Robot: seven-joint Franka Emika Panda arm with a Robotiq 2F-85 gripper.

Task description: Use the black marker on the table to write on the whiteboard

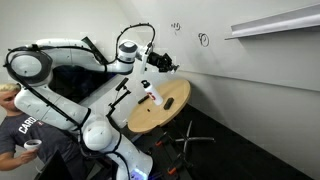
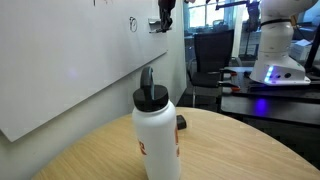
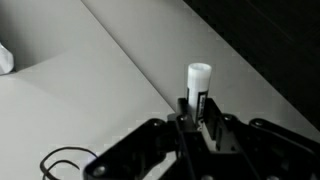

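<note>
Next, my gripper draws back from the whiteboard (image 1: 240, 75) and down to the tabletop's bare near side and releases the marker, since black scribbles already mark the board.
My gripper (image 1: 160, 62) is raised close to the whiteboard (image 1: 240, 75), above the far edge of the round wooden table (image 1: 170, 108). In the wrist view the gripper (image 3: 197, 115) is shut on the marker (image 3: 198, 82), whose pale end sticks out from between the fingers. The marker points toward the whiteboard (image 3: 80, 90), and I cannot tell whether the tip touches it. A black scribble (image 3: 62, 163) shows on the board at lower left. In an exterior view the gripper (image 2: 165, 15) hangs by the whiteboard (image 2: 60, 70).
A white bottle with a red part (image 1: 152, 94) stands on the table. It fills the foreground in an exterior view (image 2: 157, 135). Black scribbles (image 1: 204, 40) mark the board. A white shelf ledge (image 1: 275, 22) juts out at upper right. A person (image 1: 15, 130) stands at the left edge.
</note>
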